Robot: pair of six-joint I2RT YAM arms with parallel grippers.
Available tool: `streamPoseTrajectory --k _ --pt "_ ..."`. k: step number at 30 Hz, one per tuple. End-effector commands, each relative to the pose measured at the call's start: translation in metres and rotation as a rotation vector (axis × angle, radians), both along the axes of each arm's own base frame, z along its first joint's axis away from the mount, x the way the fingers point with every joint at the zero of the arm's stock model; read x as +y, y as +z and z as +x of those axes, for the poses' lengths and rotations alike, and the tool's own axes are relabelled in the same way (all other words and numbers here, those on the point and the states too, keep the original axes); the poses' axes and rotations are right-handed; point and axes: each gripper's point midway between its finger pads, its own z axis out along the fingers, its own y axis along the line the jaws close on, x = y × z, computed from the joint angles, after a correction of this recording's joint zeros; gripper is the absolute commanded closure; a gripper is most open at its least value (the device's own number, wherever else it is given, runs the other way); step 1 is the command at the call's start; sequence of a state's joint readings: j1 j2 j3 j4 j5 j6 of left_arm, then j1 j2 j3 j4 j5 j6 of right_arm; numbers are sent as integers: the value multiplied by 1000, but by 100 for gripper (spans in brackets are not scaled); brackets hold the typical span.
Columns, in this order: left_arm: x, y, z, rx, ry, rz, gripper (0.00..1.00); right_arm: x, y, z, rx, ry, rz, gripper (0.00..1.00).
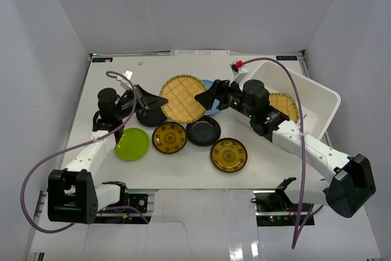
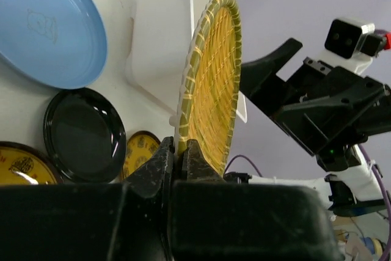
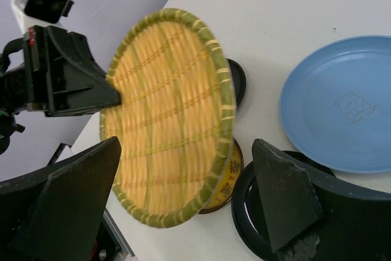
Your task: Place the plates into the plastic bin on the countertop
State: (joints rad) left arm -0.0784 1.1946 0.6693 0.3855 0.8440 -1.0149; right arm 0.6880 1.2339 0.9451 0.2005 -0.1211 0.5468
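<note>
The open fingers of my right gripper already straddle the tan woven plate's rim nearest the bin, so next they keep their place and shut onto it.
My left gripper (image 1: pixel 156 99) is shut on the rim of a tan woven plate (image 1: pixel 182 97), holding it tilted up off the countertop (image 1: pixel 110 84). In the left wrist view its jaws (image 2: pixel 180 151) pinch that plate (image 2: pixel 214 77) at its lower edge. My right gripper (image 1: pixel 206 99) stands open at the plate's opposite edge, and its fingers (image 3: pixel 284 200) straddle the plate (image 3: pixel 168 120) without touching it. The plastic bin (image 1: pixel 321 99) at the right holds a second tan woven plate (image 1: pixel 282 105). A light blue plate (image 3: pixel 342 105) lies behind the held one.
On the countertop lie a lime green plate (image 1: pixel 132 143), two amber plates (image 1: pixel 169 137) (image 1: pixel 228 154), a black plate (image 1: pixel 203 131) and another black plate (image 1: pixel 149 117) under my left gripper. A purple cable (image 1: pixel 293 96) arcs over the bin.
</note>
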Motion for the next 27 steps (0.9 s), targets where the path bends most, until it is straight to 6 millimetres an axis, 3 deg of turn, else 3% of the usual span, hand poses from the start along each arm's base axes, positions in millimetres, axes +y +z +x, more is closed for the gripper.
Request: streamPoseTrajectory --k 1,4,8,9,10,11,12,14,15,16,17,18,19,20,23,24,26,27 --pt "-3 25 -28 -118 -66 10 100 -10 5 1 -2 -63 16 6" --pt "-6 31 -41 -155 -111 11 100 -16 -6 -1 17 -87 12 0" --pt "-8 24 -51 -150 -147 2 100 -20 -6 -7 17 -82 22 21" --pt "-8 23 -52 -156 -153 -2 100 -19 -5 -9 15 -70 27 39" --pt "-9 22 -55 -149 -169 -5 100 -20 -1 -11 11 -66 35 67" --pt "-9 19 -57 -139 -176 -8 98 -19 1 -13 13 -58 47 73" --pt "-10 18 -60 -139 -193 -8 86 -19 6 -14 8 -55 57 80" --pt "-11 14 -64 -131 -202 -4 73 -19 11 -16 7 -48 72 91" --pt "-11 12 -66 -135 -206 3 64 -19 15 -17 3 -45 78 92" --pt "-11 13 -68 -150 -212 10 48 -19 21 -18 -9 -43 87 92" --pt "-11 8 -72 -145 -224 16 41 -23 22 -16 -8 -65 77 92" --pt "-11 6 -74 -143 -230 19 33 -28 30 -13 -24 -86 86 92" --pt "-11 5 -77 -149 -239 22 17 -33 33 -11 -25 -106 92 92" --pt "-11 -1 -80 -142 -245 31 10 -46 35 -2 -24 -156 95 92" --pt "-8 -11 -84 -150 -231 85 2 -76 57 8 -49 -239 142 92" --pt "-7 -13 -83 -151 -216 103 2 -101 63 17 -54 -308 148 92" --pt "-3 -17 -82 -148 -177 142 2 -128 72 28 -59 -375 154 92" --pt "-2 -19 -82 -161 -169 159 2 -160 70 41 -46 -471 138 92"
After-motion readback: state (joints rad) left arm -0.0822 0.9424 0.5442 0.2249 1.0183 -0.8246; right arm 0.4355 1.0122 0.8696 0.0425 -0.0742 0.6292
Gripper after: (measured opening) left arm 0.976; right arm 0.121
